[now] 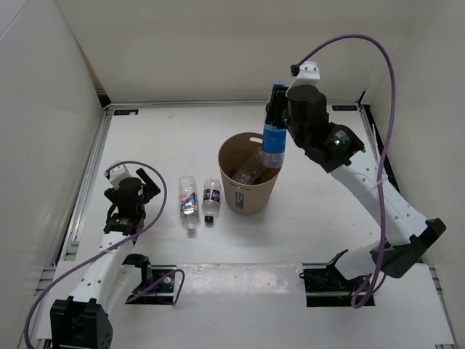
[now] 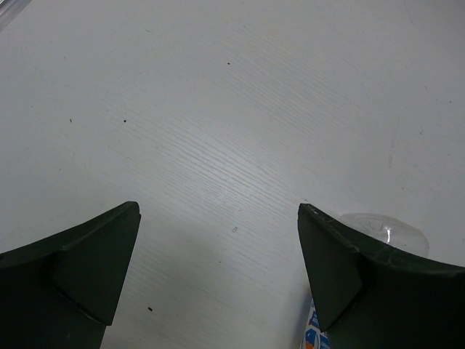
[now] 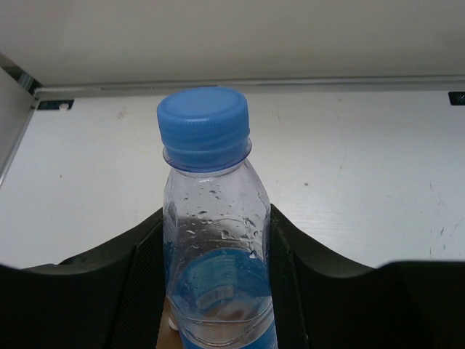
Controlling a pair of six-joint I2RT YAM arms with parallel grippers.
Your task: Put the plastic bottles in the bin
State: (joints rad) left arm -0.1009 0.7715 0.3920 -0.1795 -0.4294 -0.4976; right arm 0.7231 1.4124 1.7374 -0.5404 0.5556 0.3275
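Observation:
Next, my right gripper lowers the blue-labelled bottle to the left in the top view into the bin's opening and releases it, since the bottle's base overhangs the bin's rim.
My right gripper is shut on the blue-labelled plastic bottle and holds it upright over the far right rim of the tan bin. In the right wrist view the fingers clamp the bottle below its blue cap. An unlabelled clear bottle lies inside the bin. The white-labelled bottle and the shorter dark-labelled bottle lie on the table left of the bin. My left gripper is open and empty, left of them. In its wrist view a clear bottle end shows by the right finger.
White walls enclose the table on the left, back and right. A metal rail runs along the left edge. A purple cable loops above the right arm. The arm bases sit at the near edge.

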